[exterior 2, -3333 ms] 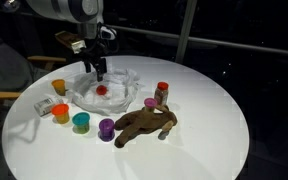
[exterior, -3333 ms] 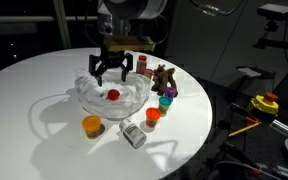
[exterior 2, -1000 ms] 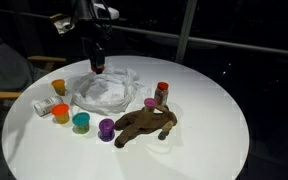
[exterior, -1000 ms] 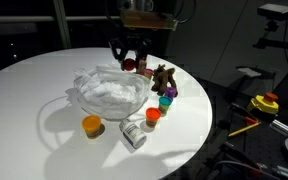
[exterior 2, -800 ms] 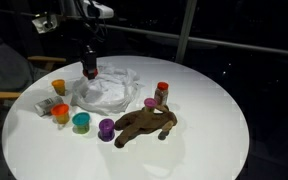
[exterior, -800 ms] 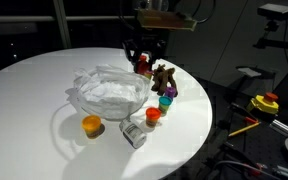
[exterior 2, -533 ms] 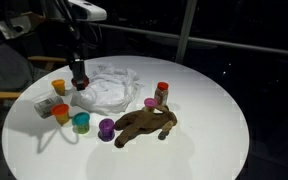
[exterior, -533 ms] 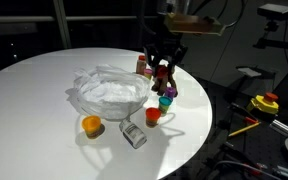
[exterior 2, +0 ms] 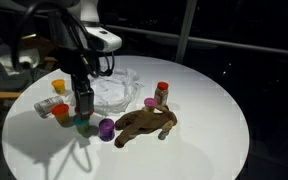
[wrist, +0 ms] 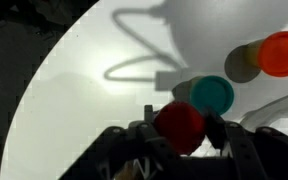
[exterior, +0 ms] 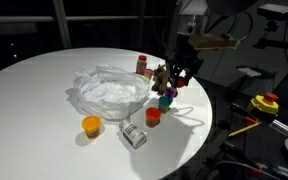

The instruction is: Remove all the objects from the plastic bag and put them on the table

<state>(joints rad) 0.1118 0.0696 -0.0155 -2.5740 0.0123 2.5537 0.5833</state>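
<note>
Next I will bring the red round object down in my gripper past the teal cup, toward the table [exterior: 187, 98] [wrist: 140, 105] beside the purple cup.
The crumpled clear plastic bag [exterior: 109, 92] [exterior 2: 114, 88] lies in the middle of the round white table [exterior: 34, 90] [exterior 2: 204, 110]. My gripper [wrist: 181, 128] is shut on a round red object [wrist: 176, 117], which sits between the two black fingers. In both exterior views the gripper [exterior: 181, 72] [exterior 2: 84, 105] hangs beside the bag, low over the row of small cups. In the wrist view a teal cup [wrist: 212, 95] is just beyond the red object and an orange-red cup [wrist: 282, 52] is farther off. What is inside the bag does not show.
Around the bag stand an orange cup [exterior: 91, 126], a small can [exterior: 134, 134], a red cup [exterior: 153, 116], a purple cup [exterior 2: 106, 128], a brown plush toy [exterior 2: 144, 123] and a red-lidded bottle [exterior 2: 162, 93]. The table edge [wrist: 44, 90] is close to the gripper.
The gripper has swung away from above the bag, carrying the red object sideways to the row of cups near the table's edge.
</note>
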